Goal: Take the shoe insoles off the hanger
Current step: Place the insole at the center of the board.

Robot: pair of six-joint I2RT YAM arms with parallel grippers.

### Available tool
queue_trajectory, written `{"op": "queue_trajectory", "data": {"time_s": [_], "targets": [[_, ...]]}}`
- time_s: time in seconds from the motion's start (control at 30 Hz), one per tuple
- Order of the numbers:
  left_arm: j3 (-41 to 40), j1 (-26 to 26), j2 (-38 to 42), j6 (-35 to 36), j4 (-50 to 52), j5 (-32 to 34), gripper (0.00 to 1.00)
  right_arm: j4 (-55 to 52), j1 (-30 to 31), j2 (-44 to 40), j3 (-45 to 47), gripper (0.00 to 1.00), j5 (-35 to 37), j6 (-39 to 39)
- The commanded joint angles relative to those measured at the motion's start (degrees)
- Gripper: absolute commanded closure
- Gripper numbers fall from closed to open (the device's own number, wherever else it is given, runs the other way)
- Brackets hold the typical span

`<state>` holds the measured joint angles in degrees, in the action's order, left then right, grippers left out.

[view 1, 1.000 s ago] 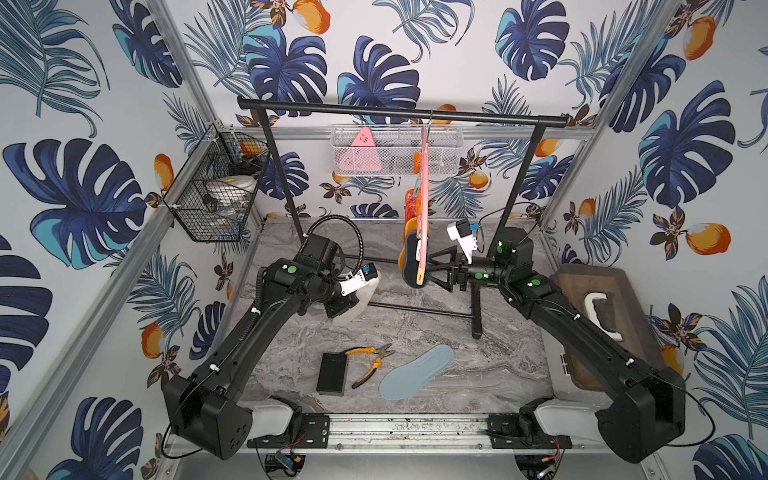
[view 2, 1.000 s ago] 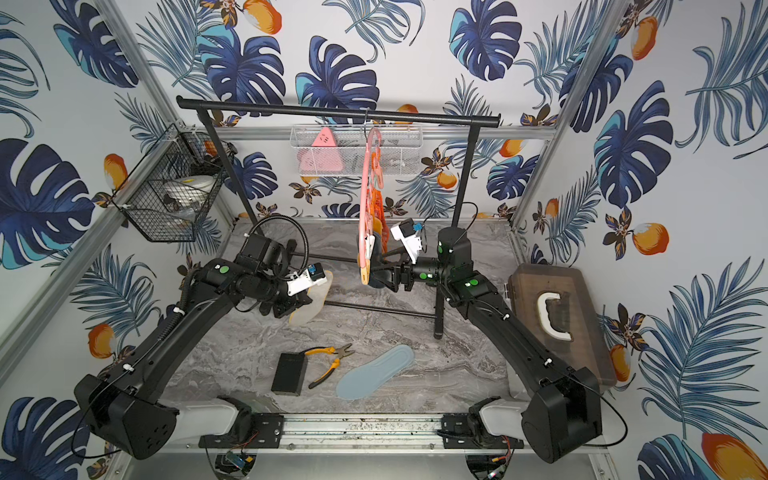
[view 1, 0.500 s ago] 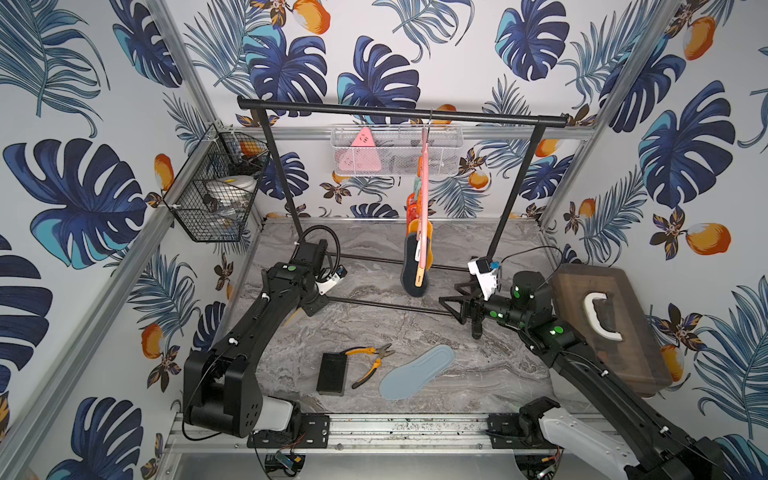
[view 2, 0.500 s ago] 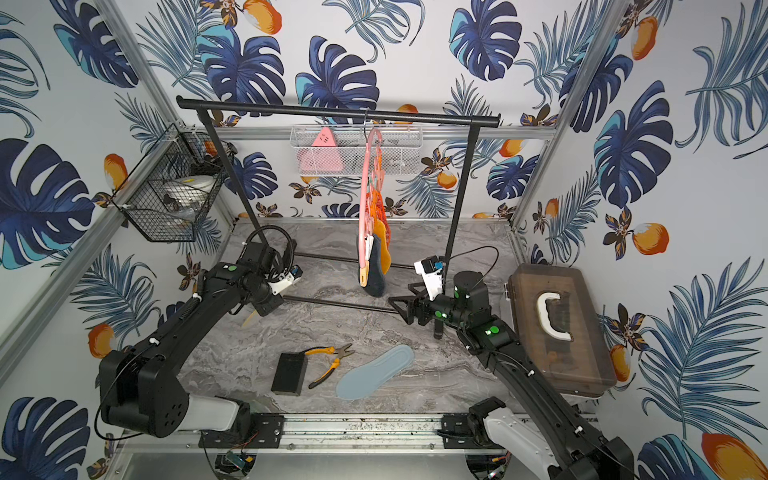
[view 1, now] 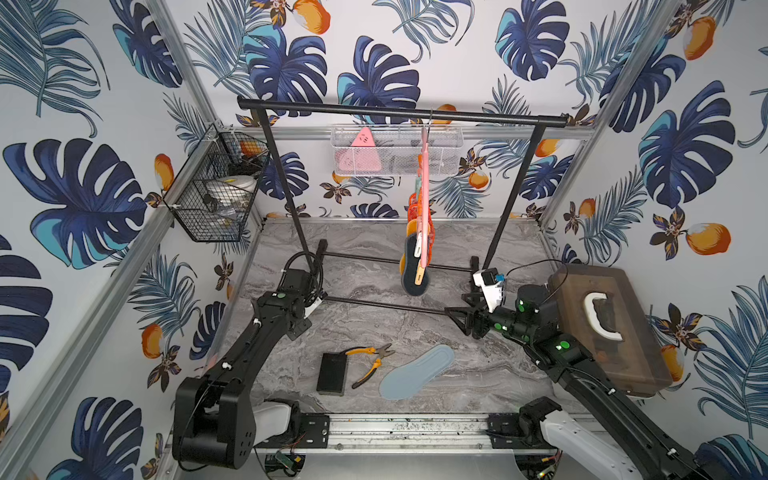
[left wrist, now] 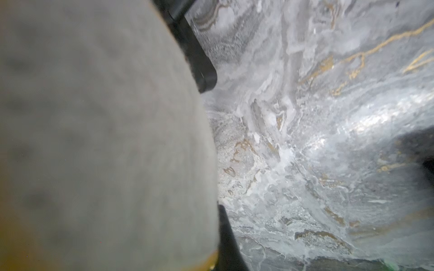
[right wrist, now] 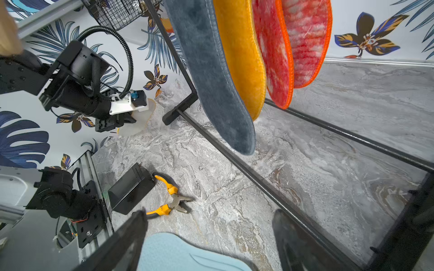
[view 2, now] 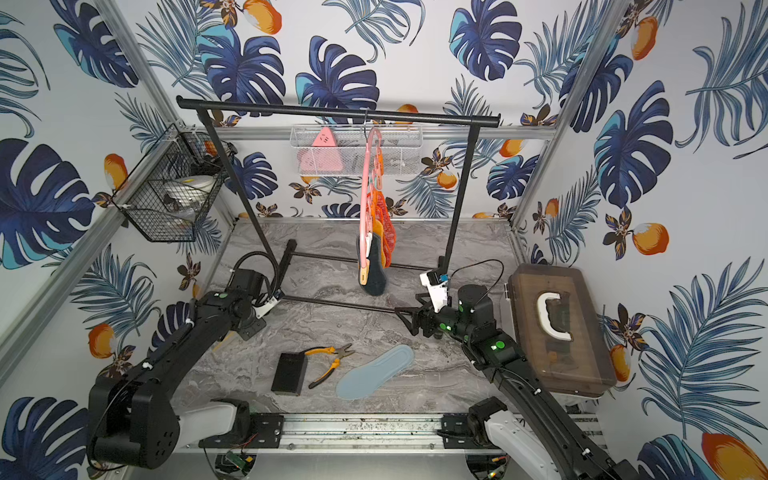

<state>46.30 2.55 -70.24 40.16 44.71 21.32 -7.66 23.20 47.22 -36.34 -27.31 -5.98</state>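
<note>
The bare floor by the rack's foot is clear and lies just below the beige insole (left wrist: 105, 140). My left gripper needs to go down and release the insole there.
The pink hanger (view 1: 424, 199) hangs from the black rack bar, seen edge-on. Clipped to it are shoe insoles: a dark grey one (right wrist: 218, 77), a yellow-orange one (right wrist: 239, 58) and two red-orange ones (right wrist: 305, 35). A light blue insole (view 1: 415, 372) lies flat on the floor. My left gripper (right wrist: 119, 120) is low at the left by the rack's foot, shut on a beige insole (left wrist: 105, 140) with a yellow rim. My right gripper (view 1: 457, 320) hovers open and empty to the right of the hanger, above the blue insole's end (right wrist: 178, 253).
A black block (view 1: 331, 373) and yellow-handled pliers (view 1: 370, 361) lie near the front. A brown lidded box (view 1: 606, 328) fills the right side. The rack's floor bars (right wrist: 270, 185) run under the hanger. A wire basket (view 1: 216, 195) hangs on the left wall.
My right arm drew back from the hanger toward the front right and sank, jaws opening wider. My left arm pulled back left and down with the beige insole.
</note>
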Motion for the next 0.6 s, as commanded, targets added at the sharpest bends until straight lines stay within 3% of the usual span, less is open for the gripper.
{"op": "queue_trajectory", "data": {"time_s": [0.0, 0.1, 0.27, 0.37, 0.47, 0.57], "targets": [[-4.5, -0.41, 0.92, 3.69, -3.81, 2.26, 1.0, 2.4, 0.07, 0.67, 0.28, 0.13, 0.56, -0.82], [-6.29, -1.86, -0.38, 4.27, -8.03, 2.72, 1.0, 3.82, 0.08, 1.67, -0.1, 0.13, 1.11, -1.99], [-4.0, -3.23, -3.57, 1.4, -5.81, -0.32, 0.98, 3.84, 0.09, 2.09, -1.12, 0.13, 1.55, -2.9], [-4.08, -3.25, -3.66, 1.29, -5.16, -1.16, 0.88, 2.73, 0.09, 1.2, -0.94, 0.13, 2.29, -2.47], [-4.05, -3.18, -2.37, 1.26, -4.25, -1.95, 0.65, 1.72, 0.04, 0.6, -0.58, 0.13, 2.7, -1.89], [-3.18, -3.25, -0.86, 0.8, -2.45, -3.49, 0.57, 1.28, 0.07, 0.87, -0.62, 0.13, 2.75, -1.84]]}}
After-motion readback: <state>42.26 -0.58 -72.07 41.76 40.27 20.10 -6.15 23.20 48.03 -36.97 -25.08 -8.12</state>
